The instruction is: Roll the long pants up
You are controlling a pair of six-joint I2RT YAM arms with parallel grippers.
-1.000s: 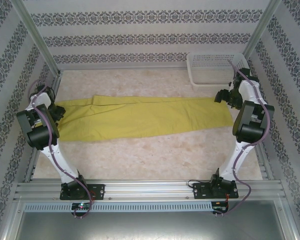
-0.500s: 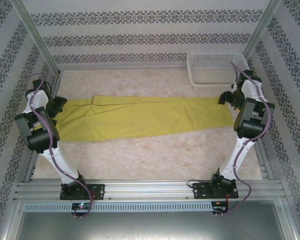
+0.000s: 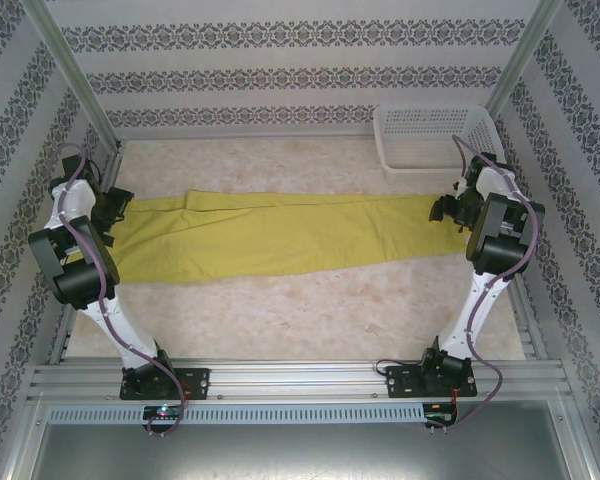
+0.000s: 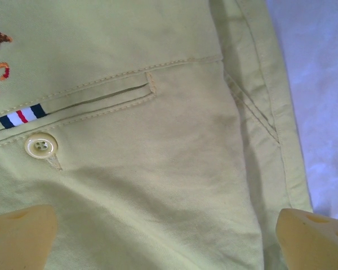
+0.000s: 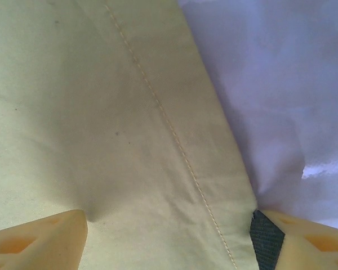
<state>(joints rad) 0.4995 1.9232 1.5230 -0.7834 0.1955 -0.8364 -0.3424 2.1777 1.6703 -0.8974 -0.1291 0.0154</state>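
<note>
I will keep my right gripper low and close it across the stitched hem of the leg end (image 5: 214, 205), because one finger dents the cloth and the other is past the hem's edge.
The long pants (image 3: 280, 235) lie flat across the table, waist at the left, leg ends at the right. My left gripper (image 3: 113, 205) hovers open over the waist end. In the left wrist view its yellow fingertips (image 4: 19, 236) stand wide apart over the pants (image 4: 158, 112), near a back pocket and its button (image 4: 41, 146). My right gripper (image 3: 445, 208) is open at the leg hem. There one fingertip (image 5: 34, 242) presses a dimple into the pants (image 5: 101, 112), and the other rests just past the cloth's edge.
A white mesh basket (image 3: 430, 135) stands at the back right, close behind the right arm. Bare marbled table (image 3: 300, 310) runs in front of the pants. Aluminium frame posts and patterned walls close in both sides.
The left gripper has opened wide and drawn slightly back toward the far left. The right gripper has come down and nearer onto the leg hem. The pants have barely shifted.
</note>
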